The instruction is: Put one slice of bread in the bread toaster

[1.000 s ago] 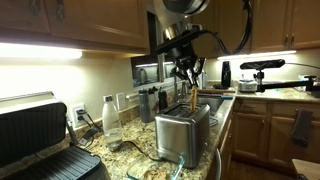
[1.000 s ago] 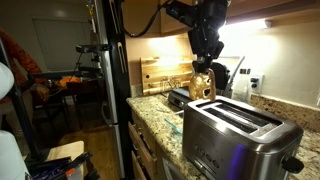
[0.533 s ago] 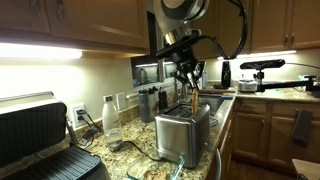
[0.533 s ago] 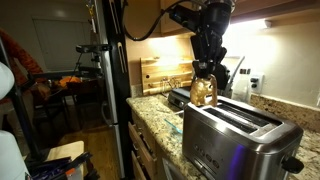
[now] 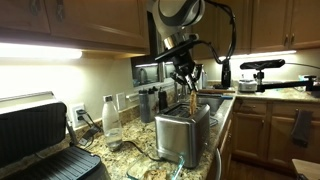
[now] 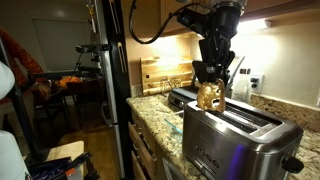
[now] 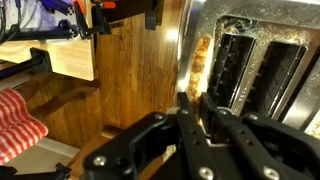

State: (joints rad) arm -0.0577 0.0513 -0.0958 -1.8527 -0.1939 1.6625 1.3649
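Observation:
My gripper shifts to the right in the wrist view next, over the nearest dark slot, because the slice (image 6: 209, 96) still hangs above the toaster's edge.
My gripper (image 5: 187, 76) hangs over the shiny steel bread toaster (image 5: 182, 133) and is shut on the slice of bread (image 5: 193, 99), a thin tan slice held on edge. In an exterior view the slice (image 6: 209, 96) hangs just above the toaster's (image 6: 240, 139) top, near its far end. In the wrist view my black fingers (image 7: 190, 115) pinch the slice (image 7: 202, 62), which lies along the toaster's left edge, beside the two dark slots (image 7: 236, 70). My gripper also shows from the side (image 6: 211, 74).
A dark-lidded grill press (image 5: 40, 140) stands open at the near left. A plastic bottle (image 5: 112, 118) and a cable lie beside the toaster. A wooden cutting board (image 6: 165, 75) leans on the wall. The sink area (image 5: 215, 100) is behind.
My gripper has carried the slice a little down and sideways over the toaster. It has kept its hold on the slice.

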